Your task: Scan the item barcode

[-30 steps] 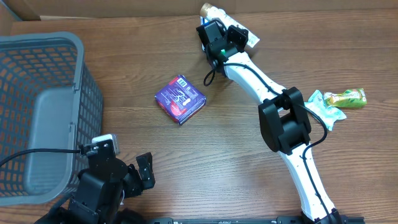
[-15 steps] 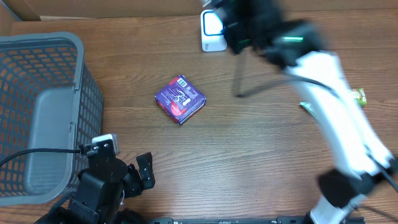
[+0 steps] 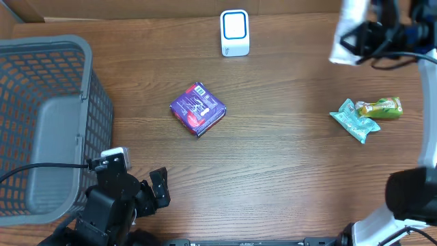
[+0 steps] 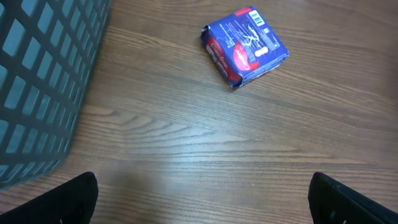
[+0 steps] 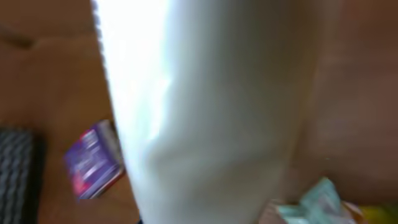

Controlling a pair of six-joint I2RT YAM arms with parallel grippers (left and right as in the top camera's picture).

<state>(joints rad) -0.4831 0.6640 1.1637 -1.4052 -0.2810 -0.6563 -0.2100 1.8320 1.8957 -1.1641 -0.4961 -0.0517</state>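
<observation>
The robot should next move its right gripper down to the bare wood by the green packet's far edge, which lies below that gripper, and release the white item there beside the packets.
The white item (image 3: 344,33) hangs blurred above the table's far right, and my right gripper (image 3: 358,38) is shut on it. In the right wrist view the white item (image 5: 205,112) fills most of the frame and hides the fingers. The scanner (image 3: 234,33), a small white block with a blue ring, stands at the far middle of the table, well left of the held item. My left gripper (image 3: 147,193) rests open near the front left; in its wrist view the left gripper (image 4: 202,200) has only bare wood between its dark fingertips (image 4: 78,198).
A purple box (image 3: 198,108) lies mid-table, also the purple box (image 4: 245,45) ahead of the left gripper. A grey mesh basket (image 3: 87,89) fills the left side. A green packet (image 3: 355,120) and a yellow-green packet (image 3: 381,107) lie at the right.
The right arm has swung fast from the scanner at the far middle to the far right, carrying the white item and uncovering the scanner. The left arm has not moved.
</observation>
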